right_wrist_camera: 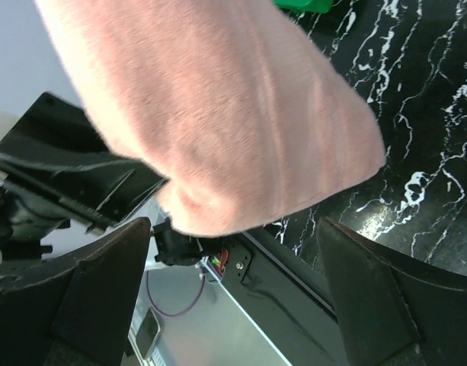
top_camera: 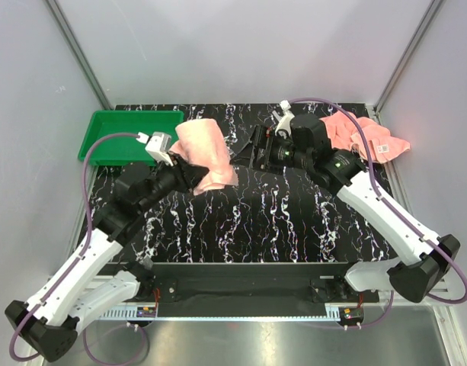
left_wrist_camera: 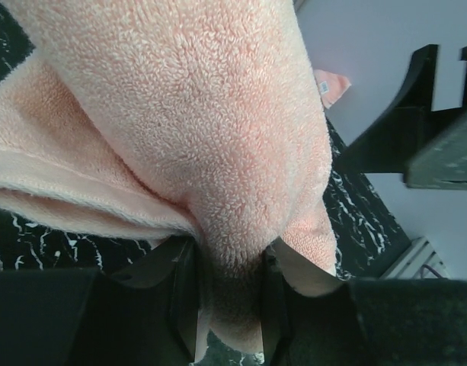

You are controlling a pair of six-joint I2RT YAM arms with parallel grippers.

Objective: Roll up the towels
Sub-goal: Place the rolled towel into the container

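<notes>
My left gripper should move outward, to the left in the top view, then down into the green tray [top_camera: 146, 124] to let go of the towel, as the tray is empty.
One salmon-pink towel [top_camera: 206, 151] is bunched and lifted off the black marbled table at the back left. My left gripper [top_camera: 189, 174] is shut on its lower fold; in the left wrist view the terry cloth [left_wrist_camera: 180, 114] fills the frame and is pinched between the jaws of my left gripper [left_wrist_camera: 229, 259]. My right gripper [top_camera: 256, 149] is open, just right of this towel and pointing at it; in the right wrist view the towel [right_wrist_camera: 218, 114] hangs in front of my right gripper's [right_wrist_camera: 233, 229] wide-spread jaws, not gripped. The second towel [top_camera: 366, 137], with a white label, lies crumpled at the back right.
A green tray [top_camera: 126, 133] sits at the back left corner, just left of the held towel. Grey walls close in the table [top_camera: 279, 221] on the left, back and right. The arm bases stand at the near edge.
</notes>
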